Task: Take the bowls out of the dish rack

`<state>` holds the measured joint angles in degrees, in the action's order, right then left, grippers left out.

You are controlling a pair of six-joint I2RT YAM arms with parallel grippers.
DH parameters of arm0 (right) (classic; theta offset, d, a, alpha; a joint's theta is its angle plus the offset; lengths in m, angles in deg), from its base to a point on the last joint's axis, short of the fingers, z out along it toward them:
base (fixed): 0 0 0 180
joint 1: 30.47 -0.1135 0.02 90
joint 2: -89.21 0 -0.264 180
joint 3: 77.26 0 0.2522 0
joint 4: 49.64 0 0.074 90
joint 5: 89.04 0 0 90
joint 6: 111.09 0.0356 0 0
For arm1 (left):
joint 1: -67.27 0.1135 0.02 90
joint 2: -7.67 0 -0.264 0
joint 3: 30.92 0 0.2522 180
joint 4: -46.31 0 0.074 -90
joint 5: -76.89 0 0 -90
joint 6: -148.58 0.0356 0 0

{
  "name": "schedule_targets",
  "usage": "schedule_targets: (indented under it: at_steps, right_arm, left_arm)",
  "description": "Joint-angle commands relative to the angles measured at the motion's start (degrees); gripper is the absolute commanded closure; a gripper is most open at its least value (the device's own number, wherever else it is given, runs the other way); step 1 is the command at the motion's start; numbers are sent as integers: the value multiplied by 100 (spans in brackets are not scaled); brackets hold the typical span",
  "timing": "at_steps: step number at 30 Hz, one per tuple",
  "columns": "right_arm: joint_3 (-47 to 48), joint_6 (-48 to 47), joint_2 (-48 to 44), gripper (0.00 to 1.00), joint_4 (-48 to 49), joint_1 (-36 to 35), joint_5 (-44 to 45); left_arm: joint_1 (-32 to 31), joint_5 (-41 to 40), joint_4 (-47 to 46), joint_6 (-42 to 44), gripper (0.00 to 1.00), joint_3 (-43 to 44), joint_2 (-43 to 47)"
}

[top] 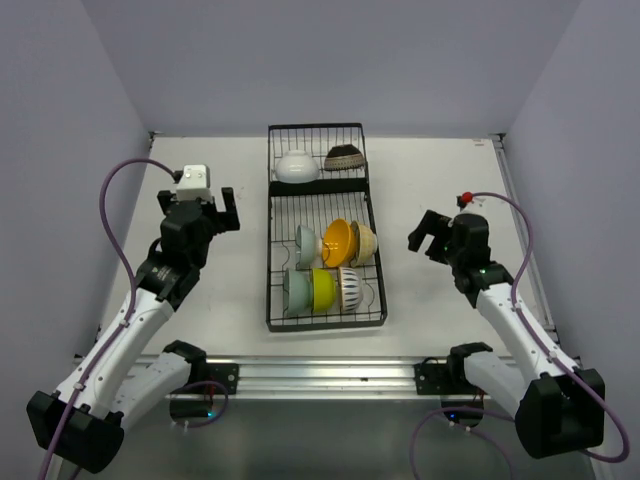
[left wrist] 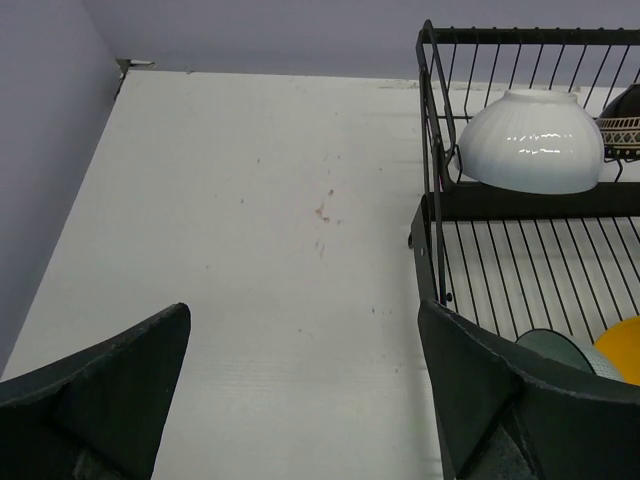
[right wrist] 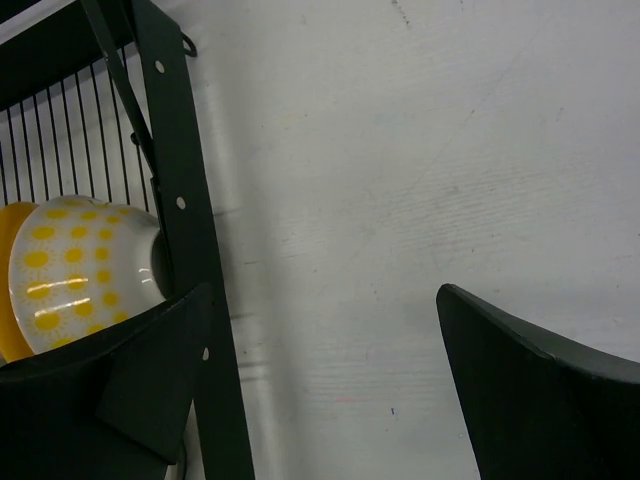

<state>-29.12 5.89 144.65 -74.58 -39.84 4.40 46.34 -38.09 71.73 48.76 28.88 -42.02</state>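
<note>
I will next turn my left gripper and reach onto the pale green bowl's rim, because the pale green bowl beside the orange one is to the right of my left gripper in the top view and opens toward it.
The black wire dish rack (top: pixel 325 326) lies mid-table between my arms. Its small far section holds a white bowl (top: pixel 297 167) and a dark brown patterned bowl (top: pixel 345 158). The larger section holds a pale green bowl (top: pixel 307 241), an orange bowl (top: pixel 338 241), a cream bowl (top: pixel 363 243), a second pale green bowl (top: pixel 296 292), a yellow-green bowl (top: pixel 322 289) and a black-striped white bowl (top: pixel 349 287). My left gripper (top: pixel 198 202) is open over bare table left of the rack (left wrist: pixel 432 200). My right gripper (top: pixel 432 232) is open beside the rack's right frame (right wrist: pixel 175 180), near the yellow-dotted cream bowl (right wrist: pixel 80 270).
The white table (top: pixel 430 170) is walled in by grey panels at the back and both sides. A metal rail (top: pixel 320 375) runs along the near edge between the arm bases. A small red part (top: pixel 466 197) sits by the right arm's cable.
</note>
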Motion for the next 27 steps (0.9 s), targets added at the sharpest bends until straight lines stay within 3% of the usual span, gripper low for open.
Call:
schedule_targets:
  at_steps: [1,7,20,27]
  right_arm:
    - [9,-53,-182,1,238,-13,51]
    - [-132,-88,-349,1,274,-21,69]
    - [-317,-369,-350,2,582,-4,-564]
    - [-229,-352,-218,1,582,-13,-757]
  left_arm:
    - [-8,71,-156,51,0,1,-14]
    - [-16,80,-146,51,0,10,-5]
    - [-8,870,-472,-195,0,184,-154]
    - [18,1749,-797,-484,17,1229,-874]
